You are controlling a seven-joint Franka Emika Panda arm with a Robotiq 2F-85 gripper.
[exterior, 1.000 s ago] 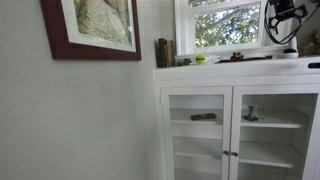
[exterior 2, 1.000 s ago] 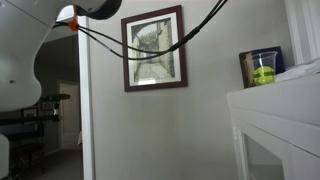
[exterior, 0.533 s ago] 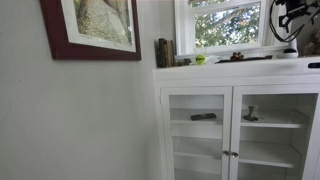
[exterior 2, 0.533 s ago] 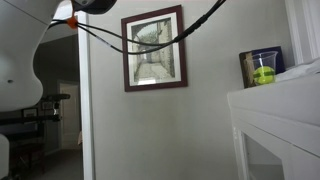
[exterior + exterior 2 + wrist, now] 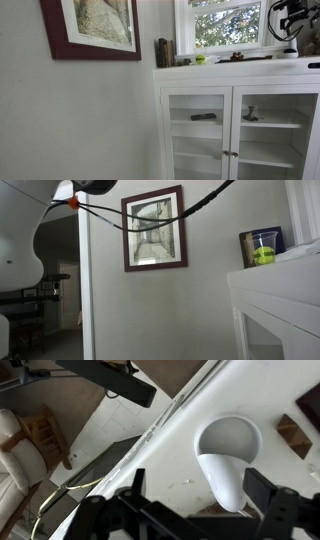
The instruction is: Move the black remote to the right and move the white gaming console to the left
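Observation:
The console's tapering handle (image 5: 227,484) is off-center between my open fingers, so my gripper needs to move toward the right in the wrist view and go down over it.
In the wrist view the white gaming console (image 5: 228,460), a ring with a tapering handle, lies on the white cabinet top (image 5: 150,470). My gripper (image 5: 200,500) is open, with one dark finger on each side of the handle's tip; I cannot tell whether they touch it. A black camera shows long and flat at the top left of that view, apart from the gripper. In an exterior view the gripper (image 5: 289,22) hangs over the cabinet's far right end by the window. The console and remote can be made out in that exterior view, the remote on a shelf in the cabinet.
A brown block (image 5: 294,435) lies right of the console. On the cabinet top (image 5: 230,68) stand dark books (image 5: 163,52) and a green ball (image 5: 200,59). A glass-door cabinet (image 5: 240,130) is below. A framed picture (image 5: 154,228) hangs on the wall, crossed by the arm's cables.
The gripper has shifted slightly to the right above the cabinet top in the exterior view, and the cables have swung a little. Nothing else has moved.

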